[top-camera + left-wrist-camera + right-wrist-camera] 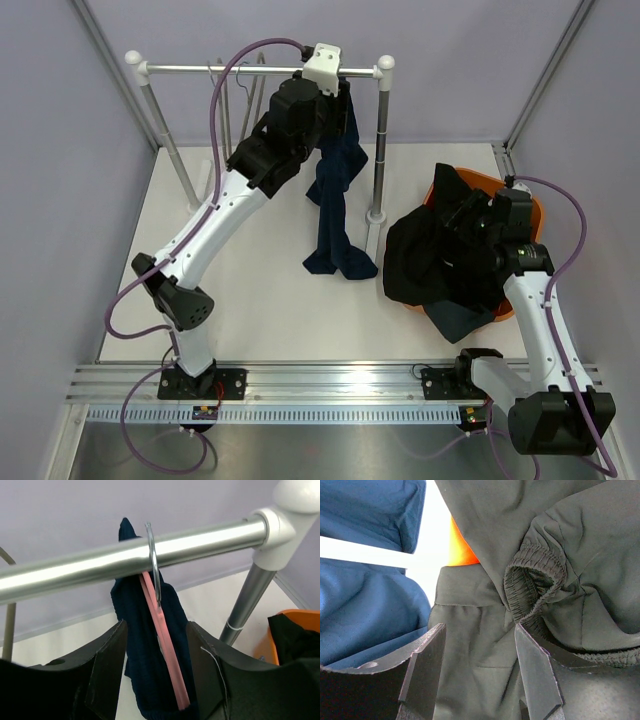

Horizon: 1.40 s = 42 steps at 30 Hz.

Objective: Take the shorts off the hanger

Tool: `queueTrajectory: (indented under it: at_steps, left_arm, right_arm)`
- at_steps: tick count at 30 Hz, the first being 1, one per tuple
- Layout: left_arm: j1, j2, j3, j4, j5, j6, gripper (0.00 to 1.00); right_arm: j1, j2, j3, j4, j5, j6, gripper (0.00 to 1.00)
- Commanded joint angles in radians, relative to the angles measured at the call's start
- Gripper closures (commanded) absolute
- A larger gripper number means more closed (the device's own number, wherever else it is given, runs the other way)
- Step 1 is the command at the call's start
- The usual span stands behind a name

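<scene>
The pink hanger's top below the hook (161, 618) is just beyond the open fingers of my left gripper, so I will gently move that gripper toward the rack bar (75, 567) next and close it there.
Navy shorts (338, 190) hang from a pink hanger (165, 645), whose metal hook (153, 555) sits over the rack rail (75, 567). Their lower end trails on the table. My left gripper (156, 630) is up at the rail, open, with one finger on each side of the hanger and the navy shorts (142, 630). Black shorts (420, 260) and dark teal shorts (460, 320) lie heaped in and over an orange basket (533, 212). My right gripper (480, 630) hovers open just above the black shorts (560, 530), with the hanging navy shorts (365, 605) to its left.
The rack's right post (380, 150) stands between the hanging shorts and the basket. Thin wire hangers (225, 100) hang further left on the rail (220, 69). Purple walls close in the back and sides.
</scene>
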Motion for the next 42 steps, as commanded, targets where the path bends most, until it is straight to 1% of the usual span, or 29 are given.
queueTrajectory:
  at_steps: [1, 5, 18, 27, 33, 42]
  left_arm:
    - [-0.003, 0.036, 0.09, 0.088, -0.067, 0.044, 0.45]
    - [-0.001, 0.071, 0.126, 0.077, -0.055, 0.044, 0.44]
    - [0.005, 0.111, 0.134, 0.083, -0.047, 0.036, 0.45]
    - [0.013, 0.126, 0.137, 0.07, -0.033, 0.023, 0.48]
    - [0.016, 0.133, 0.135, 0.066, -0.032, 0.023, 0.54]
    - [0.019, 0.137, 0.134, 0.054, -0.026, 0.027, 0.58]
  right_arm:
    - [0.006, -0.021, -0.01, 0.018, -0.017, -0.019, 0.34]
    - [0.007, -0.017, -0.016, 0.021, -0.018, -0.018, 0.34]
    - [0.006, -0.018, -0.019, 0.022, -0.023, -0.019, 0.34]
    - [0.006, -0.018, -0.021, 0.021, -0.018, -0.019, 0.33]
    - [0.007, -0.014, -0.022, 0.025, -0.02, -0.019, 0.33]
    - [0.007, -0.011, -0.025, 0.03, -0.021, -0.018, 0.33]
